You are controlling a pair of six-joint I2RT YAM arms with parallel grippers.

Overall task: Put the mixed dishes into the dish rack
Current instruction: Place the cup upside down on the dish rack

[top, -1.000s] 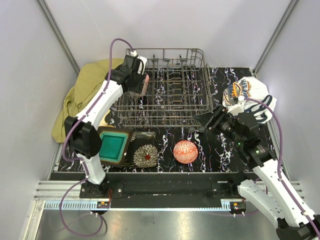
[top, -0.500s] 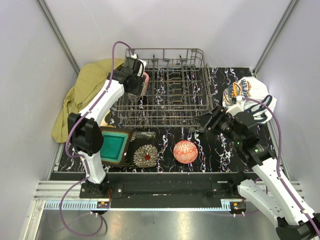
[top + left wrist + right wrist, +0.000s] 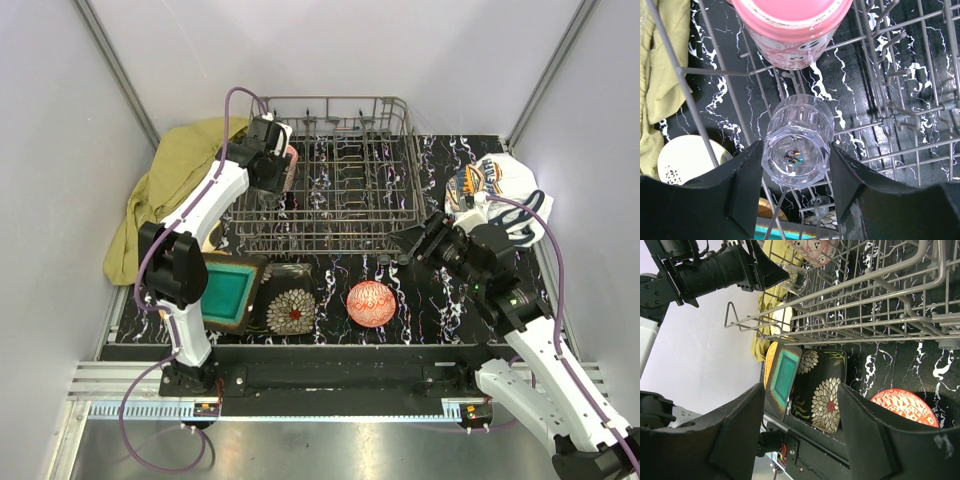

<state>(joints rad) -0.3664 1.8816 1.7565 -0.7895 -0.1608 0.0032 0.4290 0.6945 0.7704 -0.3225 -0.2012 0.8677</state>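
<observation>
My left gripper will next lower the upside-down clear glass onto the rack's free bottom wires beside the pink cup and release it, as those wires are below my gripper.
My left gripper (image 3: 264,185) is shut on the clear glass (image 3: 797,147), held upside down among the wires in the left part of the grey wire dish rack (image 3: 412,170). The pink cup (image 3: 790,30) lies in the rack just beyond it, also seen from above (image 3: 291,166). My right gripper (image 3: 405,245) is open and empty, hovering by the rack's front right corner. The teal square plate (image 3: 225,290) leans over the orange plate (image 3: 771,357). A dark floral plate (image 3: 290,305) and the red bowl (image 3: 371,302) lie in front of the rack. The cream round plate (image 3: 685,160) shows left of the rack.
The olive-yellow cloth (image 3: 170,190) is heaped left of the rack. The white printed cloth (image 3: 500,185) lies at the right. Grey walls close the table on the left, right and back. The rack's upright tines (image 3: 865,305) stand in rows.
My left arm has shifted a little, carrying the glass slightly lower over the rack's left side next to the pink cup. The right arm has not moved.
</observation>
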